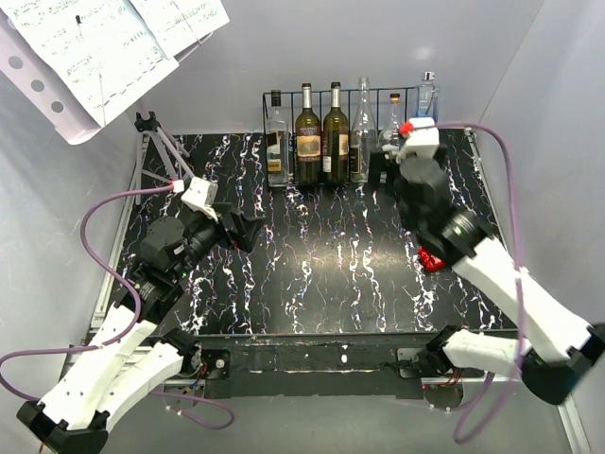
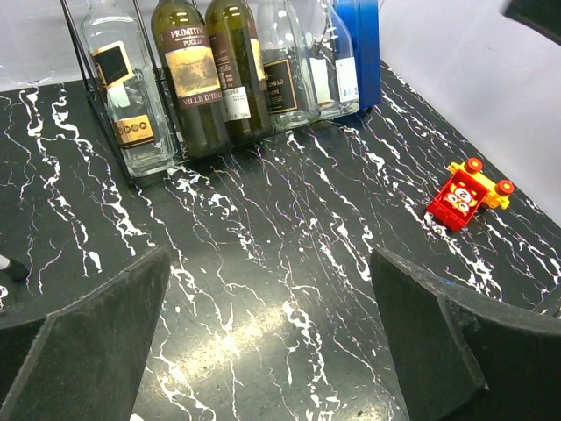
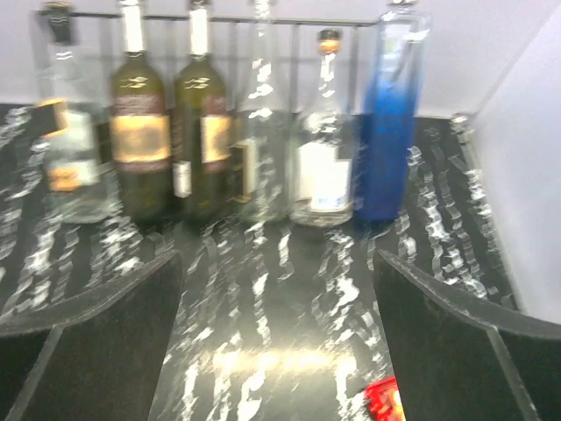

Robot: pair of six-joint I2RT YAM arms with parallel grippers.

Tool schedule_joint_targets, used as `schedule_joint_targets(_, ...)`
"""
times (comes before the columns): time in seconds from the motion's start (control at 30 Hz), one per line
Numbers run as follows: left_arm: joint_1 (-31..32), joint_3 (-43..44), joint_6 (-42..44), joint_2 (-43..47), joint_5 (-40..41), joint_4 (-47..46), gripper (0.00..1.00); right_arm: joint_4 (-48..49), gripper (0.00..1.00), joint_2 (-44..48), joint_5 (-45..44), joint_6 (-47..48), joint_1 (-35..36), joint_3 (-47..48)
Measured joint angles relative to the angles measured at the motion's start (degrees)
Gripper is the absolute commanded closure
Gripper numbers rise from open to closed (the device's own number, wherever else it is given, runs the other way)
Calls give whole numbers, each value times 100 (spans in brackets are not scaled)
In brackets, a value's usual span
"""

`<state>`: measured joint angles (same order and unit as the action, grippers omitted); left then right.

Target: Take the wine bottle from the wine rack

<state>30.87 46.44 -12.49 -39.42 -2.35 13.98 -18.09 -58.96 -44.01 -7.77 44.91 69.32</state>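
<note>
I should move my right gripper outward and across to the blue bottle's upper part (image 1: 426, 100) (image 3: 400, 63), which is to its right in the top view, because one side of the bottle is clear.
The wine rack (image 1: 287, 93), a low black wire basket, stands at the back of the table and holds several upright bottles. Two dark green wine bottles (image 1: 308, 142) (image 1: 336, 137) stand side by side, second and third from the left. My right gripper (image 1: 384, 163) is open and empty just in front of the rack's right part, facing the bottles. In the right wrist view (image 3: 276, 342) the wine bottles (image 3: 140, 140) are blurred, at the upper left. My left gripper (image 1: 248, 230) is open and empty over the left middle of the table; its wrist view (image 2: 272, 351) shows the wine bottles (image 2: 188, 74) ahead.
The rack also holds a clear square bottle (image 1: 276, 142), a tall clear bottle (image 1: 362, 132), a small clear bottle (image 3: 326, 167) and a blue bottle (image 1: 427, 95). A red toy (image 1: 432, 260) lies on the table at the right. A music stand (image 1: 95, 47) leans in at the back left.
</note>
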Motion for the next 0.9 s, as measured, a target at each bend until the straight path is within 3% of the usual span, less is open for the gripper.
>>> schedule_joint_targets(0.13, 0, -2, 4, 17, -7, 48, 2, -11, 6, -1368, 658, 352, -1178, 1019)
schedule_joint_targets(0.3, 2, -7, -4, 50, -109, 63, 2, -909, 2, -3252, 1762, 227, -2715, 3418)
schedule_joint_targets(0.43, 42, -9, -7, 55, -229, 63, 2, -1738, 2, -4638, 2487, 166, -3442, 5386)
schedule_joint_targets(0.53, 85, -11, -9, 55, -302, 63, 2, -2072, 2, -5407, 2894, 157, -3742, 6339)
schedule_joint_targets(0.63, 157, -13, 0, 55, -306, 63, 2, -2044, 2, -5764, 3141, 214, -3936, 6439)
schedule_joint_targets(0.77, 229, -22, 15, 52, -356, 66, 2, -1499, 2, -5790, 3248, 437, -4046, 5722)
schedule_joint_targets(0.9, 236, -22, 50, -9, -417, 63, 2, -1095, 2, -6061, 3298, 575, -4105, 5608)
